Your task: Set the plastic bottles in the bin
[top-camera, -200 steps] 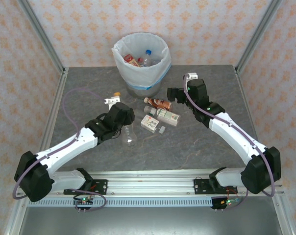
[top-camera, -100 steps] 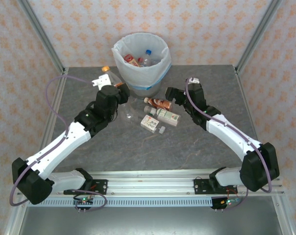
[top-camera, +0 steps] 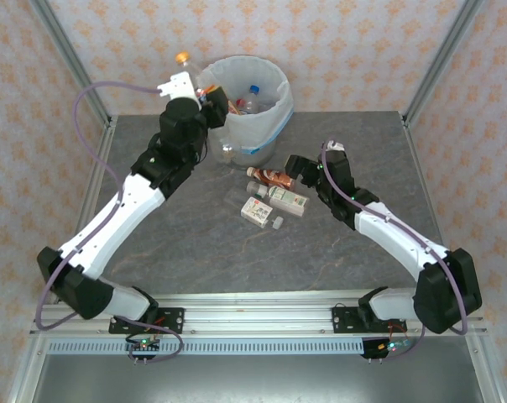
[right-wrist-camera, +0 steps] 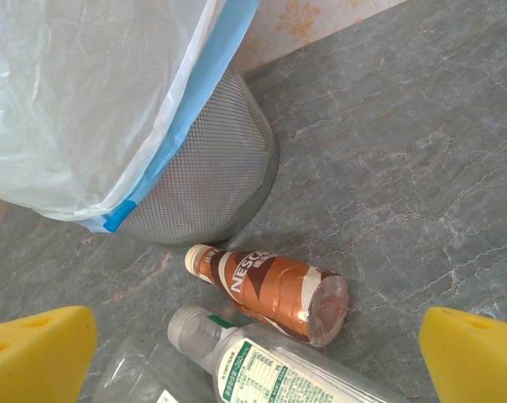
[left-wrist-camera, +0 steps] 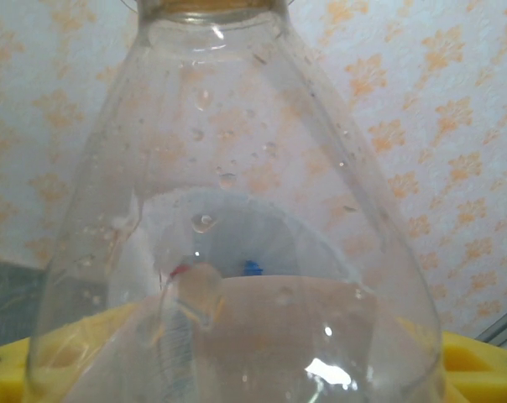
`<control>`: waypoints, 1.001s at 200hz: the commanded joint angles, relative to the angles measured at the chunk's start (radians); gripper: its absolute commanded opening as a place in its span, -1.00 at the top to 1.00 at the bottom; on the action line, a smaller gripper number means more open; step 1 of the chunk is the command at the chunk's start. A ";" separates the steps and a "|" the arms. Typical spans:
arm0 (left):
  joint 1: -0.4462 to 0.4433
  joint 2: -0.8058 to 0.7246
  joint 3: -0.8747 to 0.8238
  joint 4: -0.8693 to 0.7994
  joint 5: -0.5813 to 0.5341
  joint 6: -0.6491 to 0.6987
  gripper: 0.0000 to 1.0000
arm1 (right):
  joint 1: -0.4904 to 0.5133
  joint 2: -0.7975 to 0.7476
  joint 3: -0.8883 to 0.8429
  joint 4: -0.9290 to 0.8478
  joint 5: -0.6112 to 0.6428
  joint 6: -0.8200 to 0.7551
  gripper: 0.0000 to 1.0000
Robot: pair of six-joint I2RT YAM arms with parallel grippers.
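I should move my left gripper outward over the bin's opening, which lies that way, and release the clear bottle, since it still juts past the bin's rim.
My left gripper is raised at the left rim of the bin, shut on a clear bottle with an orange cap. Through that bottle, the left wrist view shows the bin's opening. The bin holds several bottles. My right gripper hangs open above the table, with its yellow pads on either side of a lying brown bottle and empty. A white-green labelled bottle lies just beside the brown one. Another labelled bottle lies a little to the left.
The bin's grey mesh wall and blue-banded bag stand close behind the brown bottle. The clear end of the other labelled bottle lies left of the white-green bottle. Patterned walls and metal posts enclose the grey table.
My left arm has lifted the clear bottle from low over the table up to the bin's left rim. My right gripper has edged down and left toward the brown bottle.
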 commanded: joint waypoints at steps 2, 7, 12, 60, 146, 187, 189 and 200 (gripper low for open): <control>0.007 0.097 0.159 0.030 -0.003 0.110 1.00 | 0.004 -0.060 -0.021 -0.007 0.009 0.013 -0.98; 0.009 0.121 0.195 0.023 -0.004 0.119 1.00 | 0.004 -0.069 -0.026 -0.010 0.012 0.011 -0.98; 0.010 0.143 0.228 0.018 -0.005 0.129 1.00 | 0.004 -0.080 -0.030 -0.014 0.016 0.009 -0.98; 0.033 0.372 0.527 0.015 -0.061 0.195 1.00 | 0.004 -0.168 -0.065 -0.064 0.050 -0.032 -0.98; 0.108 0.775 1.066 -0.238 -0.076 0.163 1.00 | 0.004 -0.235 -0.094 -0.102 0.069 -0.042 -0.98; 0.148 0.830 1.060 -0.302 -0.025 0.144 1.00 | 0.005 -0.238 -0.102 -0.100 0.071 -0.040 -0.98; 0.149 0.832 1.059 -0.307 -0.025 0.143 1.00 | 0.005 -0.238 -0.102 -0.100 0.071 -0.041 -0.98; 0.155 0.837 1.039 -0.333 -0.035 0.128 1.00 | 0.004 -0.238 -0.103 -0.098 0.072 -0.039 -0.98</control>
